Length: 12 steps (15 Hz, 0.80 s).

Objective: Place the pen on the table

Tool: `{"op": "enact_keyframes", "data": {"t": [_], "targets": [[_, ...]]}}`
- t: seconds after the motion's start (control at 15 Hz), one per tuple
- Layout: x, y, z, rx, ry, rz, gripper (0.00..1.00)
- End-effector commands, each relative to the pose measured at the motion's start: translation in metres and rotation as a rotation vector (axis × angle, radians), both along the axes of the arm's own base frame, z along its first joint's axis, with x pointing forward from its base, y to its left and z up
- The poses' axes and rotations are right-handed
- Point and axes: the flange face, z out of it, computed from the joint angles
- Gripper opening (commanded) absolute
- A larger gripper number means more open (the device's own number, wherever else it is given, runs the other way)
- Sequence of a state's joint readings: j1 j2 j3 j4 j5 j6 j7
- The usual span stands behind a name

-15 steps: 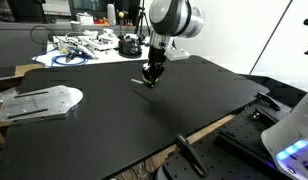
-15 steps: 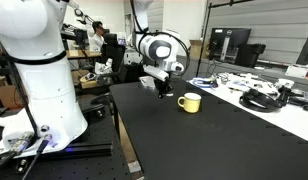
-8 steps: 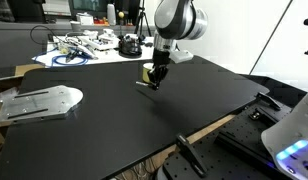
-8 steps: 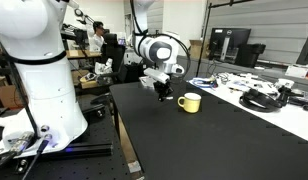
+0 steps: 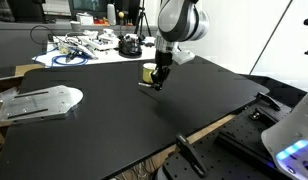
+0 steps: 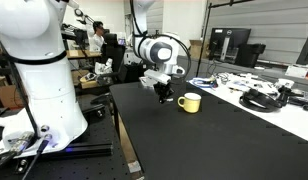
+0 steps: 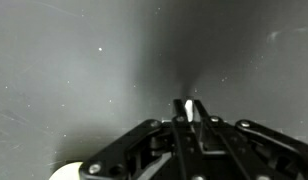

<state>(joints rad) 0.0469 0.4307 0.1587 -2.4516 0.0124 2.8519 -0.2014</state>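
The pen still hangs above the table, so the robot's gripper will move gently away from the yellow cup [image 6: 190,102] and lower the pen onto the bare black tabletop to let go of it.
The pen [image 5: 146,85] is a thin white stick held in my gripper [image 5: 156,86], jutting out sideways just above the black table [image 5: 114,125]. In the wrist view the fingers [image 7: 180,108] stand close together with a pale sliver of the pen [image 7: 191,113] pinched between them, over the dark table top [image 7: 74,60]. In an exterior view the gripper [image 6: 162,97] hangs low over the table [image 6: 214,140], just beside the small yellow cup [image 6: 190,102]. The cup [image 5: 147,71] also shows behind the gripper.
A long black bar with a knobbed end [image 5: 189,155] lies at the table's wooden edge. A grey metal plate [image 5: 39,102] sits at one side. A white table with cables [image 5: 84,47] stands behind. A white robot base [image 6: 34,70] stands beside the table.
The gripper has shifted a little sideways, away from the yellow cup, with the pen still in it. It stays low over the table.
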Motion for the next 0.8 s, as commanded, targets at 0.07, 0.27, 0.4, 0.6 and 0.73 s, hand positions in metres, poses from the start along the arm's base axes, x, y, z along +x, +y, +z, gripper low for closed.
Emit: {"op": "enact_keyframes", "data": {"t": [0.07, 0.27, 0.4, 0.6, 0.73], "targets": [[-0.0041, -0.0014, 0.0049, -0.017, -0.015, 0.008, 0.03], [-0.0057, -0.0019, 0.0047, -0.021, 0.007, -0.002, 0.03], [-0.0112, -0.0002, 0.0033, -0.013, 0.074, -0.011, 0.03], [-0.0074, 0.0008, -0.0044, -0.013, 0.064, 0.013, 0.12], [-0.0078, 0.0012, -0.0046, -0.013, 0.066, 0.014, 0.12]]}}
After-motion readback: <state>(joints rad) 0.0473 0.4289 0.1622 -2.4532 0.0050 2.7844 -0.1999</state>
